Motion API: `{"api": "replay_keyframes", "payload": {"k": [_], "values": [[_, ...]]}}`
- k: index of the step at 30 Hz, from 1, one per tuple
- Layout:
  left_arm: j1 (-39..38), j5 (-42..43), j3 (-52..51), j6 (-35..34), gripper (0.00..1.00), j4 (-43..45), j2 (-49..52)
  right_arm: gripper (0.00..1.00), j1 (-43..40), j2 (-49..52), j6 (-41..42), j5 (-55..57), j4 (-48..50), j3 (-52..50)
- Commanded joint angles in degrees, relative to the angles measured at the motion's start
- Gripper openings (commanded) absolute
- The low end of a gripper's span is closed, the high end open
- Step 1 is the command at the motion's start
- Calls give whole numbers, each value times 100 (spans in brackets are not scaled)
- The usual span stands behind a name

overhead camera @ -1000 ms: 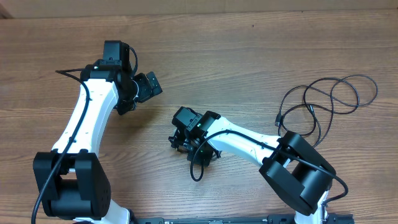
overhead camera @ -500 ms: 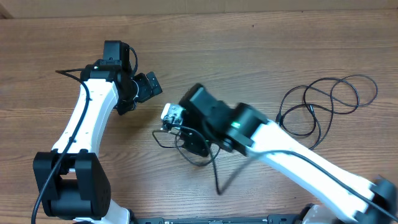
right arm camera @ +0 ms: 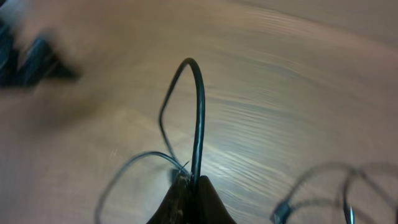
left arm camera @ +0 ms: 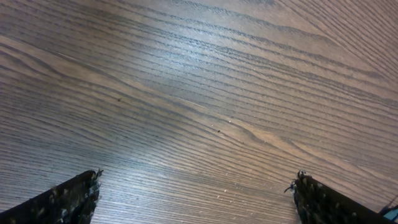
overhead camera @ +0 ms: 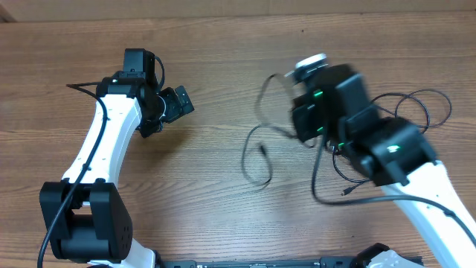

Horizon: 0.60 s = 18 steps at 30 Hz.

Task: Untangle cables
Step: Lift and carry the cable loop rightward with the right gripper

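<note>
The held cable hangs short of the second cable's loops, so my right gripper should next carry it over those loops while turning, and then open.
My right gripper (right arm camera: 194,185) is shut on a thin black cable (right arm camera: 198,106), which arches up out of the closed fingers and drops back to the left. In the overhead view the right gripper (overhead camera: 297,104) is lifted and blurred at centre right. The held cable (overhead camera: 255,149) dangles left of it in loose loops down to the table. A second cable (overhead camera: 405,112) lies in loops at the far right, with its plug (right arm camera: 281,214) on the wood. My left gripper (overhead camera: 182,100) is open over bare table, far from both cables, with nothing between its fingertips (left arm camera: 74,196).
The wooden table (overhead camera: 223,59) fills the view. A thicker black wire (overhead camera: 82,88) runs along the left arm at the far left. A loose cable end (overhead camera: 346,192) lies under the right arm.
My right arm has swung up and to the right from the table's middle, carrying the cable with it. The bunch has drawn out into long hanging loops. The left arm has not moved.
</note>
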Motion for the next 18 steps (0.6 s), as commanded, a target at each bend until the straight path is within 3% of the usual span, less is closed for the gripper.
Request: {"api": "replay_keyframes", "payload": {"k": [1,18], "values": [[-11,-55,-42,-74,99,9,57,4,-549,-201,1497,203,24,105],[-11,-52,-42,-74,100,9,57,4,-2378,-188,4019,205,-319,-332]]}}
